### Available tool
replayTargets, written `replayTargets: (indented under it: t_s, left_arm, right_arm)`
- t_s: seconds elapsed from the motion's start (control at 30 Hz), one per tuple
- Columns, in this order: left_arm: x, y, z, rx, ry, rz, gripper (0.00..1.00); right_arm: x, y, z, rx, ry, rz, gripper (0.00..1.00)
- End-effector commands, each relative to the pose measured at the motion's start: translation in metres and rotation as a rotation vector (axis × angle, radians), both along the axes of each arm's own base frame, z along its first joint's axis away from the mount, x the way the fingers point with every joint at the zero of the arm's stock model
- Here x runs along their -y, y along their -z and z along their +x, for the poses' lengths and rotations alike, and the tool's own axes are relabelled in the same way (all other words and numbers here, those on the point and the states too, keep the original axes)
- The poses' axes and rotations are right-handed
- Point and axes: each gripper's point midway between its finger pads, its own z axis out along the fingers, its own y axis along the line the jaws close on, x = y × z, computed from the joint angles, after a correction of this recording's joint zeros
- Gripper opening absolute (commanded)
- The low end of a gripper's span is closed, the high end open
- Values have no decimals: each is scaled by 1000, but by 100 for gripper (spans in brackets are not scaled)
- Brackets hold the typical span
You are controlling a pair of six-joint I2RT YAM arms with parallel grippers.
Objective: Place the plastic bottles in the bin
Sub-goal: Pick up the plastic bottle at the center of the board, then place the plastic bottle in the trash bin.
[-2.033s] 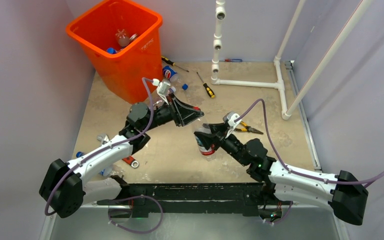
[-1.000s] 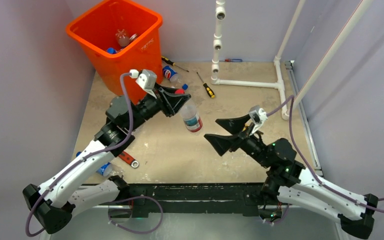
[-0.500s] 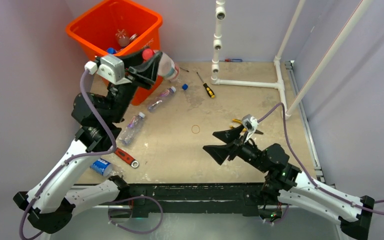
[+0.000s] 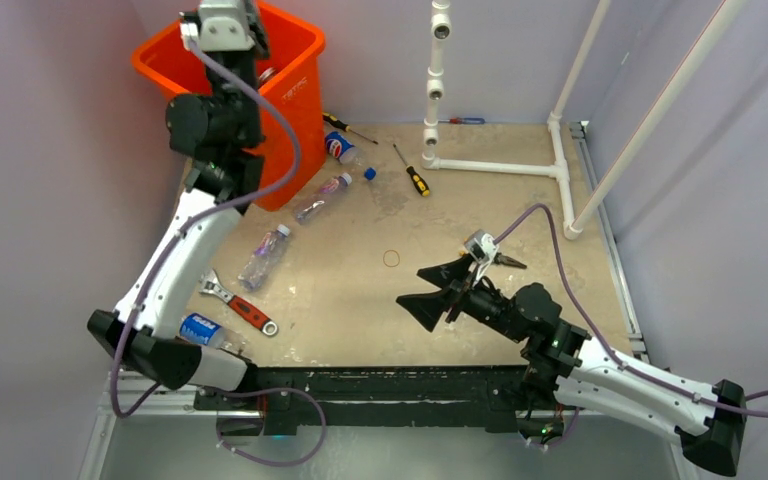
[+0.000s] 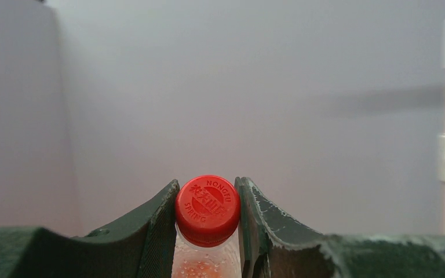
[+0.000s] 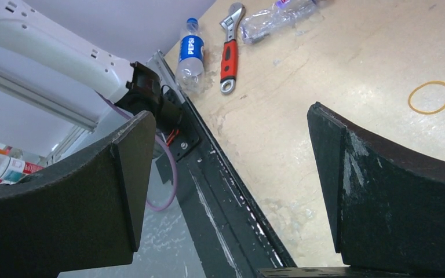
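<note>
The bottle hangs over the bin, so the left gripper will next go down toward the orange bin's opening [image 4: 280, 45] below it and release the bottle's red cap there.
My left gripper [image 5: 207, 200] is shut on the red cap and neck of a clear plastic bottle [image 5: 207, 209], which hangs below the fingers. In the top view the left arm reaches up, its wrist [image 4: 223, 24] over the mouth of the orange bin [image 4: 295, 95], hiding the held bottle. On the table lie a Pepsi bottle [image 4: 339, 147] by the bin, two clear bottles [image 4: 322, 197] [image 4: 264, 256] and a Pepsi bottle [image 4: 200, 330] at the near left. My right gripper [image 4: 430, 290] hovers open and empty over the table's near middle.
A red-handled wrench [image 4: 240, 305] lies near the left front, next to the Pepsi bottle [image 6: 190, 52]. Screwdrivers [image 4: 412, 172] [image 4: 345, 127] lie behind, pliers [image 4: 500, 260] beside the right wrist, a rubber band [image 4: 391, 258] mid-table. The white pipe frame [image 4: 500, 166] stands at the back right.
The left arm has swung up and back, carrying the red-capped bottle from beside the bin to above its mouth. The right arm has drawn slightly nearer the front edge, its gripper now open wider.
</note>
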Motion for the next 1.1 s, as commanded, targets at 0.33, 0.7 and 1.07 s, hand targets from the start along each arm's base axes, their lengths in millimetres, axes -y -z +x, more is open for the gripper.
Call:
replayTargets:
  t_s: [0.33, 0.7, 1.07]
  left_arm:
    - [-107, 63, 128, -65, -160, -177, 0]
    - [-110, 158, 187, -338, -193, -182, 36]
    - [-112, 99, 148, -272, -141, -260, 96]
  right_arm:
    - [23, -10, 4, 20, 84, 24, 99]
    - [80, -47, 29, 49, 372, 88, 99]
    - [82, -47, 36, 37, 414, 58, 99]
